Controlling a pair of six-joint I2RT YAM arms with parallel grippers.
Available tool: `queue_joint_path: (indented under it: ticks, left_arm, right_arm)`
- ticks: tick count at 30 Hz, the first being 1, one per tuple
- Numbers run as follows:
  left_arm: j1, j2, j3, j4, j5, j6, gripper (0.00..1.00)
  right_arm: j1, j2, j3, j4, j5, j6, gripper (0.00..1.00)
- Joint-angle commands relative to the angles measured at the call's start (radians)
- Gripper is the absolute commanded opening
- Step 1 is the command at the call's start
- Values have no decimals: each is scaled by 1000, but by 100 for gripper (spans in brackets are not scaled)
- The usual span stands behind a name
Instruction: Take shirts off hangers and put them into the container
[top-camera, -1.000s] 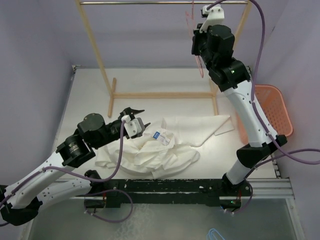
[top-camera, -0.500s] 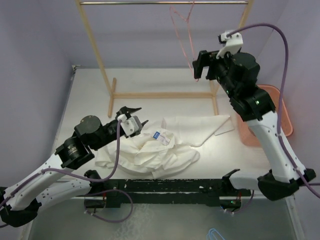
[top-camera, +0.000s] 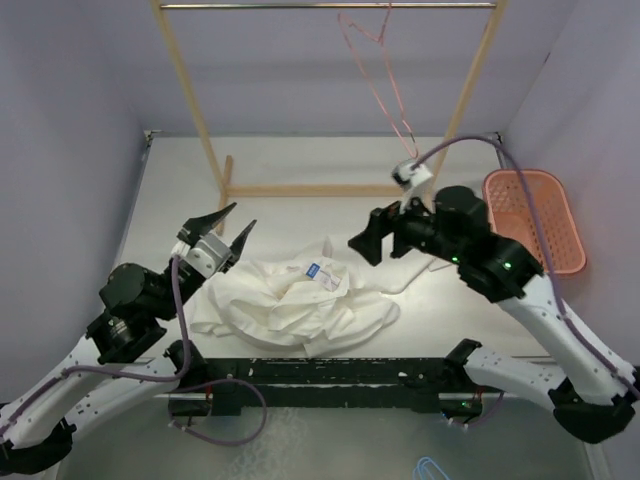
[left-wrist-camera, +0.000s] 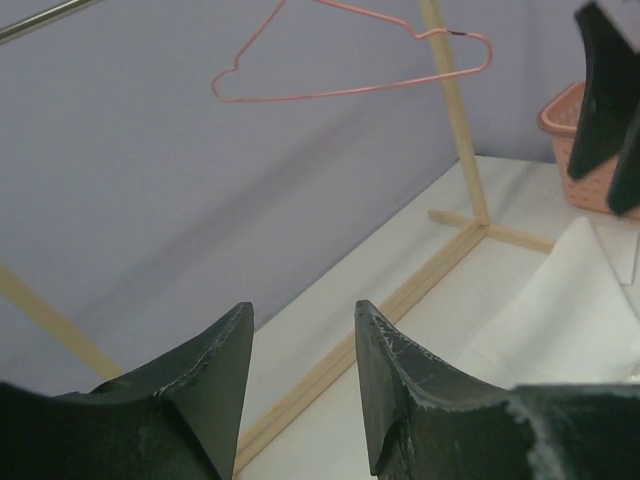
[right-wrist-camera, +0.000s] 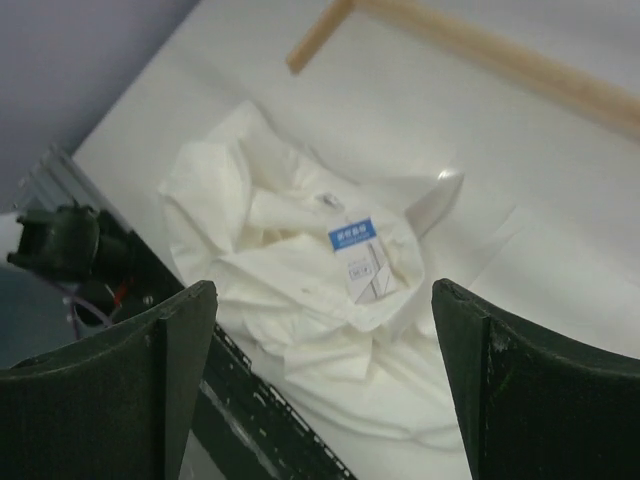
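The white shirt bunches into folds beside its label (right-wrist-camera: 352, 233), so I will move my right gripper down and to the left in the top view, onto one fold of the shirt.
The white shirt (top-camera: 310, 300) lies crumpled on the table, its blue-and-white neck label (right-wrist-camera: 352, 233) facing up. The pink wire hanger (top-camera: 385, 80) hangs bare from the rail at the back. At the far right stands the salmon-orange container (top-camera: 535, 220), with nothing showing inside it. My left gripper (top-camera: 228, 222) is open and raised off the table just beyond the shirt's left edge, its jaws (left-wrist-camera: 300, 320) holding nothing. Wide open, my right gripper (top-camera: 372, 240) hovers above the shirt's right side; its jaws (right-wrist-camera: 320, 290) frame the collar from above without touching the cloth.
A wooden rack with a metal rail (top-camera: 325, 6) stands across the back. Its base bar (top-camera: 320, 190) and feet rest on the table behind the shirt. The black arm-mount rail (top-camera: 330, 375) runs along the near edge. Walls close in left and right.
My right gripper has let go of the hanger, opened, and dropped from the rail, still well above the shirt. My left gripper has pulled back to the left, off the shirt.
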Motion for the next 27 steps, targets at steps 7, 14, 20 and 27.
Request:
queue_joint_path:
  ticks: [7,14,20,27]
  left_arm:
    - [8,-108,-73,145,-153,-7,48]
    - [10,9,-37,86,-105,-34,47]
    - [16,5,-47,96,-103,-41,47]
    - [17,12,-48,96,-93,-45,47]
  right_arm:
    - [179,376,-73,49,93,53,91]
    - [395,605,42,37,66,-34,92]
    - [432,717,13,205,75,-61,95]
    - [431,851,12,352,83,-97,96]
